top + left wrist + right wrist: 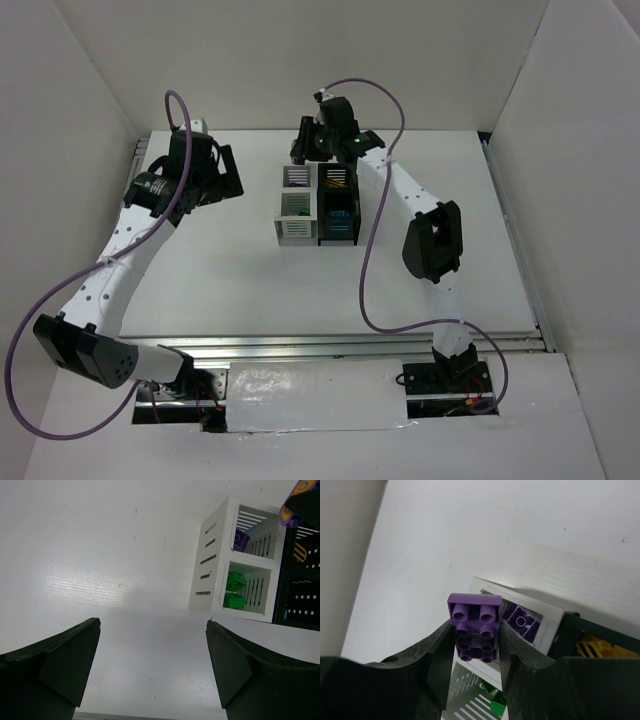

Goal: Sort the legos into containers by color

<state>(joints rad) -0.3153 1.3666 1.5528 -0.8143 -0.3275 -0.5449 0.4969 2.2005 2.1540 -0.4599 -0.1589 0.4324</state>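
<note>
The right gripper moves back from the far white bin's far edge over its opening and opens next, since another purple lego already lies in the far white bin [297, 177].
My right gripper [475, 639] is shut on a purple lego [474, 626], studs toward the camera, held above the far edge of the far white bin [547, 630]. Another purple lego [521, 621] lies in that bin. In the top view this gripper [306, 150] hangs at the far side of the 2x2 bin block [298, 232]. The near white bin holds green legos [234, 582]. The far black bin holds yellow legos [337, 180] and the near black bin cyan ones [339, 215]. My left gripper [152, 630] is open and empty above bare table, left of the bins [212, 560].
White walls enclose the table on the left, the far side and the right. The left arm [120, 250] bends along the left side and the right arm [430, 240] stands right of the bins. A metal rail [350, 345] runs along the near edge.
</note>
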